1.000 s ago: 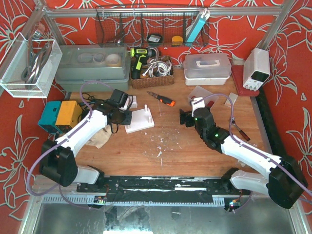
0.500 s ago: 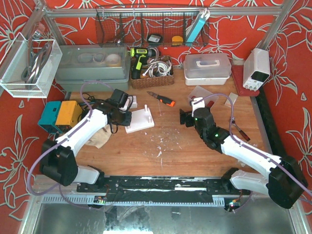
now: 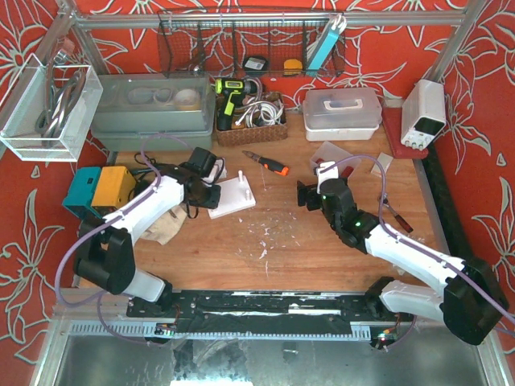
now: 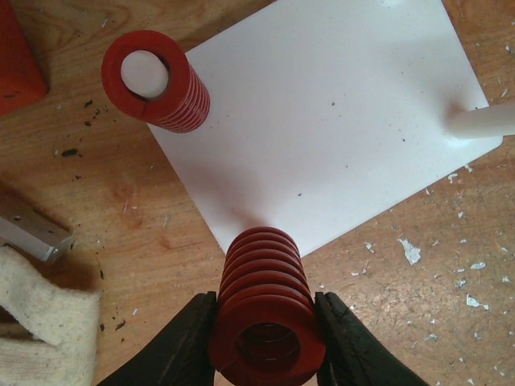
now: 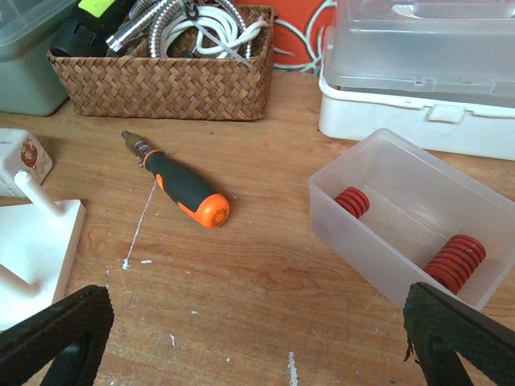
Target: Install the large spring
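White pegs stand bare, so next my right gripper will swing outward and down onto the bin's nearer spring, which lies to its right in the top view.
My left gripper is shut on a large red spring, one black finger on each side of its coils. It hangs over the near corner of the white base plate. A second red spring sits over a white peg at the plate's left corner. A bare white peg stands at the plate's right corner. In the top view the left gripper is at the left edge of the base plate. My right gripper is open over bare wood, holding nothing.
A clear plastic bin with red springs sits right of the right gripper. An orange-and-black screwdriver lies ahead of it. Behind are a wicker basket and a white lidded box. A cloth lies left of the left gripper.
The left arm has lowered the spring a little. The right arm has not moved.
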Available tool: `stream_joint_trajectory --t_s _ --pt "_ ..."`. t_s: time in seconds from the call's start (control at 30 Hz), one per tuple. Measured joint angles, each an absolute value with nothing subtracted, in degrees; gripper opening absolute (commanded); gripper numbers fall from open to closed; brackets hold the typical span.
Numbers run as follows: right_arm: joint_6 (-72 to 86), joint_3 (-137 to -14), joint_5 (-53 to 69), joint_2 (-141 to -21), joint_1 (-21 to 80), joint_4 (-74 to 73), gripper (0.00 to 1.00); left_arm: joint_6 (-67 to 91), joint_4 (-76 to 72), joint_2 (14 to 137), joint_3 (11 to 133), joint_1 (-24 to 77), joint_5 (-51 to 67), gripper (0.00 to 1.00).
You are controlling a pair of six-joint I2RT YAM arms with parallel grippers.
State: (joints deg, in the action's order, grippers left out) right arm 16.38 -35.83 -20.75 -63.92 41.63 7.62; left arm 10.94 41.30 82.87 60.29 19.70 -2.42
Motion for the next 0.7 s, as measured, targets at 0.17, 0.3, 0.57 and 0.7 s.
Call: stream_joint_trajectory --t_s 0.17,0.3,0.57,0.7 --pt "16.34 -35.83 -20.97 -63.90 41.63 7.62 0.99 10.74 39.90 83.24 60.29 19.70 -2.46 0.63" --pt "16.19 -35.83 -20.97 -63.90 41.63 7.62 0.99 10.70 38.92 82.70 60.27 19.70 -2.35 0.72" --pt "16.34 -35.83 -22.65 -63.90 41.52 6.24 0.99 14.98 29.50 71.79 55.27 20.03 4.84 1.00" --pt "16.86 -35.94 -23.66 -64.01 40.62 3.57 0.99 18.79 19.00 64.51 48.75 22.13 9.63 1.00"
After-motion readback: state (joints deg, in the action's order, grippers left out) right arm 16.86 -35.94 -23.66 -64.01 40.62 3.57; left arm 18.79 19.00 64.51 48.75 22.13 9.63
